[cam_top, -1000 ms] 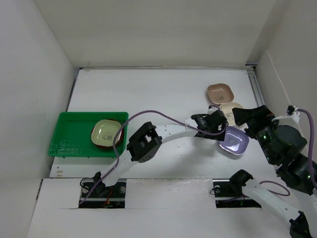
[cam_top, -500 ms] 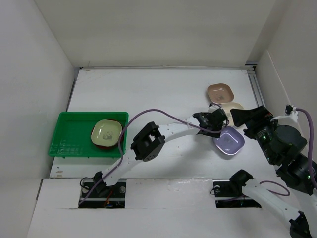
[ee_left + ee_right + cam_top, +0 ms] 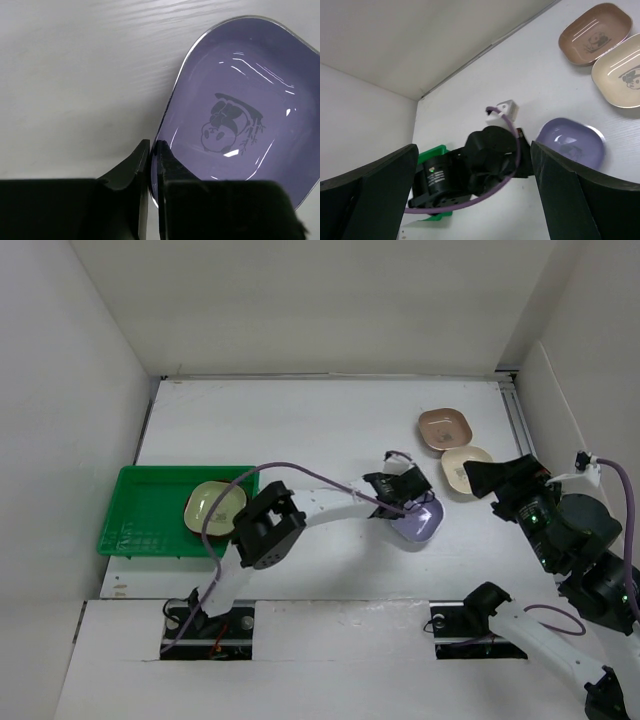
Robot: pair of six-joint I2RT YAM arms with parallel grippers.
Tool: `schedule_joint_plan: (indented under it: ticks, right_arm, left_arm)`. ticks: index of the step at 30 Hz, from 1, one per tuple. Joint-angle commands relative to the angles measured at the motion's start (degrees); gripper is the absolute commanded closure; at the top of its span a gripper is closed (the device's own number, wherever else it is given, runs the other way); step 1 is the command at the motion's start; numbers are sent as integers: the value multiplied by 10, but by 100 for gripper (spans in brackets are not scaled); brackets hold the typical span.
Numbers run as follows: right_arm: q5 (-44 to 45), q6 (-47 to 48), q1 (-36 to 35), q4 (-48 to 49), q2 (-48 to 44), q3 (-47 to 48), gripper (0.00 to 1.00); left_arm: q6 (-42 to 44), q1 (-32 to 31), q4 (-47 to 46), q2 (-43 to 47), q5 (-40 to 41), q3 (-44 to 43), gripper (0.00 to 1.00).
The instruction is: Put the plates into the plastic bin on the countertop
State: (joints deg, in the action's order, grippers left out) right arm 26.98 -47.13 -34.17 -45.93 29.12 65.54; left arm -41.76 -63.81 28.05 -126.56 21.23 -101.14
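The pale green plate is to the left in the top view, so the robot's left gripper should next lift, swing that way, lower and let go where plates are already stacked.
A lavender plate with a panda print hangs tilted just over the white countertop, mid-table. My left gripper is shut on its near left rim, one finger inside and one outside. The right gripper stands open and empty to the plate's right, looking down at the plate and the left wrist. The green plastic bin at the left holds a pale green plate on a reddish-brown plate.
A pinkish-tan plate and a cream plate lie side by side at the back right, just beyond the right gripper. White walls enclose the countertop on the left, back and right.
My left gripper has shut on the lavender plate's rim and drawn it leftward, away from the right gripper. The right arm has hardly moved.
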Motion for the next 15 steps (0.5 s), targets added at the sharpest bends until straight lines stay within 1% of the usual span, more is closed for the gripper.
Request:
schedule_joint_plan:
  ticks: [1,2,3,5,6,7,8,9,10,13,14,15]
  right_arm:
    - [-18,9,2,27,-6,3,0]
    - [-18,9,2,35,-6,-2,0]
    - [-25,14,2,40,-6,-8,0]
    - [-32,14,2,57,0,-15,0]
    - [-39,21,2,62,6,-23,0]
    - [-40,21,2,62,13,-23,0]
    - [-50,27,2,72,13,-32,0]
    - [-50,27,2,84,22,-40,0]
    - [-63,34,2,94,29,-47,0]
    - [-74,41,2,110,44,-52,0]
    - [-83,47,2,116,44,-52,0]
    - [-94,47,2,121,50,-58,0]
  left_arm:
    - [-34,61,97,89,79,121,100]
    - [-34,80,74,155,73,187,100]
    - [-34,125,62,189,60,219,100]
    - [-28,172,39,257,40,274,100]
    - [-28,194,32,318,35,314,100]
    - [-21,235,31,346,29,328,100]
    - [-15,257,31,372,21,342,100]
    - [-1,279,31,421,12,364,100]
    - [9,325,31,445,-6,377,100]
    - [57,406,31,517,-41,415,100]
    - [69,465,31,531,-71,422,100]
    - [83,494,31,544,-89,429,100]
